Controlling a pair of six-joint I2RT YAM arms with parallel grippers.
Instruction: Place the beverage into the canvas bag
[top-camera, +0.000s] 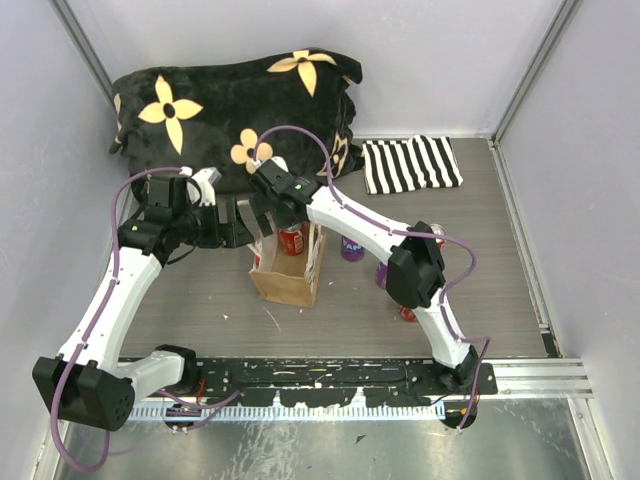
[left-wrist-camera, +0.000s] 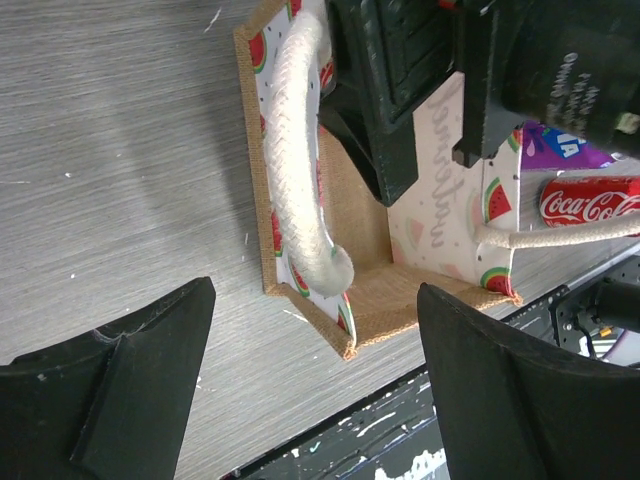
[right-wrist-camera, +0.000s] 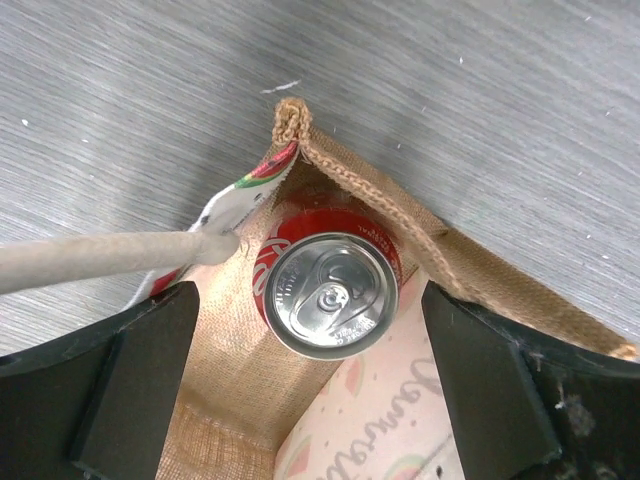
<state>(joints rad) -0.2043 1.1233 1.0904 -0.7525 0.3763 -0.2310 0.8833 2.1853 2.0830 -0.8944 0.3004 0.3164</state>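
My right gripper should next move off the bag (top-camera: 285, 275) and down onto the nearer purple can, because that can stands below it, to its right in the top view.
The tan canvas bag (top-camera: 285, 275) stands open in the middle of the table, with watermelon-print panels and cream rope handles (left-wrist-camera: 295, 150). A red Coca-Cola can (right-wrist-camera: 327, 282) stands upright inside it, in the far corner, and shows in the top view (top-camera: 291, 240). My right gripper (right-wrist-camera: 310, 295) is open above the bag's mouth, with its jaws wide on either side of the can and not touching it. My left gripper (left-wrist-camera: 315, 292) is open and empty just left of the bag (left-wrist-camera: 375, 290), facing its open mouth and near the handle.
A black flowered cushion (top-camera: 235, 100) lies at the back and a striped cloth (top-camera: 410, 163) at the back right. Two purple cans (top-camera: 352, 247) and two red cans (top-camera: 408, 313) stand right of the bag. A red can (left-wrist-camera: 590, 200) shows beyond the bag.
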